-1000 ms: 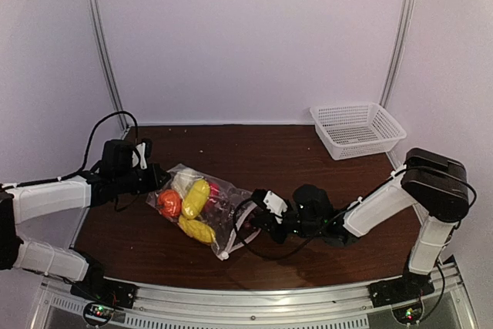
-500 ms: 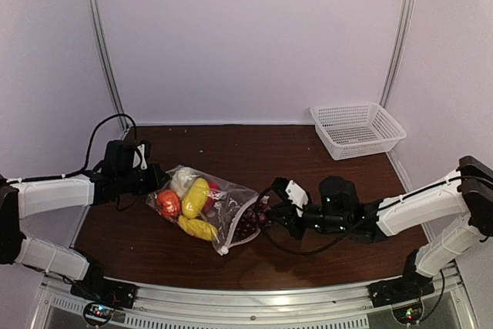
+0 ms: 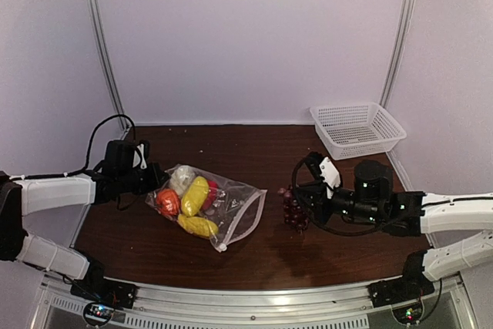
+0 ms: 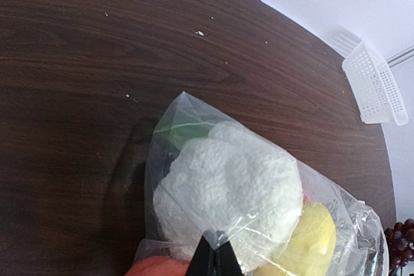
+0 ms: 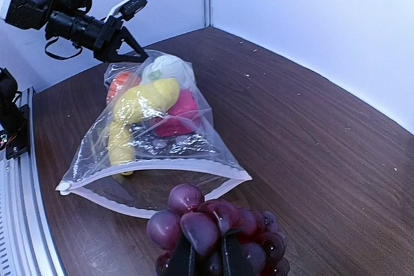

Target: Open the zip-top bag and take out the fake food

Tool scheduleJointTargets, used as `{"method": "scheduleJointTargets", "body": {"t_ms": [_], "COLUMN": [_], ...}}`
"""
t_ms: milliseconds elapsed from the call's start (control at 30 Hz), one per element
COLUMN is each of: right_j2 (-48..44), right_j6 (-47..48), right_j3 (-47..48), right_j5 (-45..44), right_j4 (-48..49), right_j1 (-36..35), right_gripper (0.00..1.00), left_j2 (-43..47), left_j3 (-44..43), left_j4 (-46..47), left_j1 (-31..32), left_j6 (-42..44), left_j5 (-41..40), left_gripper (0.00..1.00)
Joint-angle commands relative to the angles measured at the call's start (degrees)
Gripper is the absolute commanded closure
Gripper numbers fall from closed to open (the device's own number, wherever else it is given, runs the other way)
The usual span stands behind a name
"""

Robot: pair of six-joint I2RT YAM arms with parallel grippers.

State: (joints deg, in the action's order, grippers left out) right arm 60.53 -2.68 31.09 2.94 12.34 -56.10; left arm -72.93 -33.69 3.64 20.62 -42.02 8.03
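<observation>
I should next lift the grape cluster (image 3: 293, 212) in my right gripper outward over the open top of the empty white mesh basket (image 3: 357, 127). Then I should lower it and let it go.
The clear zip-top bag (image 3: 223, 207) lies left of centre, its pinkish-white zip mouth (image 3: 248, 217) open toward the right. It holds yellow (image 3: 194, 196), orange (image 3: 168, 203), white (image 3: 182, 179) and red (image 3: 212, 193) fake food. My left gripper (image 3: 159, 181) is shut on the bag's closed far end, seen in the left wrist view (image 4: 217, 260) against the white piece (image 4: 226, 185). My right gripper (image 3: 302, 199) is shut on the dark purple grape cluster (image 3: 293, 212), held outside the bag to the right of its mouth. In the right wrist view my right gripper (image 5: 206, 256) grips the grapes (image 5: 187, 201) in front of the open mouth (image 5: 162, 166).
A white mesh basket (image 3: 358, 130) stands at the back right of the brown table; it also shows in the left wrist view (image 4: 375, 82). White walls with metal rails enclose the back and sides.
My right gripper has pulled the grape cluster out of the bag's mouth and carried it to the right. The left gripper has held the bag's end still.
</observation>
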Motion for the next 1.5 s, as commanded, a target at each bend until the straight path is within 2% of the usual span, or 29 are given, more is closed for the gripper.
{"method": "scheduleJointTargets", "body": {"t_ms": [0, 367, 867, 1133, 1300, 1400, 1467], "right_j2": [-1.9, 4.33, 25.54, 42.97, 50.25, 52.69, 52.44], "right_j6": [-1.1, -1.35, -5.02, -5.62, -4.88, -4.62, -4.94], "right_j3": [4.24, 14.6, 32.37, 45.91, 50.26, 51.78, 51.05], "right_j5": [-6.07, -7.71, -5.36, -1.76, -1.12, -0.52, 0.1], "right_j4": [-4.25, 0.17, 7.49, 6.37, 5.79, 4.1, 4.29], "right_j1": [2.84, 17.69, 40.93, 45.85, 46.21, 46.16, 46.19], "right_gripper": [1.0, 1.0, 1.0, 1.0, 1.0, 0.87, 0.7], "left_j2": [-0.97, -1.44, -1.8, -2.6, -2.42, -2.54, -3.11], "left_j3": [-0.95, -1.02, -0.15, 0.14, 0.38, 0.31, 0.23], "left_j4": [3.43, 4.4, 5.56, 6.02, 6.05, 6.24, 6.59], "left_j1": [-0.58, -0.58, -0.74, -0.76, -0.85, -0.93, -0.93], "left_j6": [-0.42, -0.65, -0.1, 0.04, -0.07, -0.07, -0.01], "left_j5": [0.51, 1.46, 2.55, 3.3, 3.07, 3.28, 3.74], "left_gripper": [1.0, 1.0, 1.0, 1.0, 1.0, 1.0, 1.0]}}
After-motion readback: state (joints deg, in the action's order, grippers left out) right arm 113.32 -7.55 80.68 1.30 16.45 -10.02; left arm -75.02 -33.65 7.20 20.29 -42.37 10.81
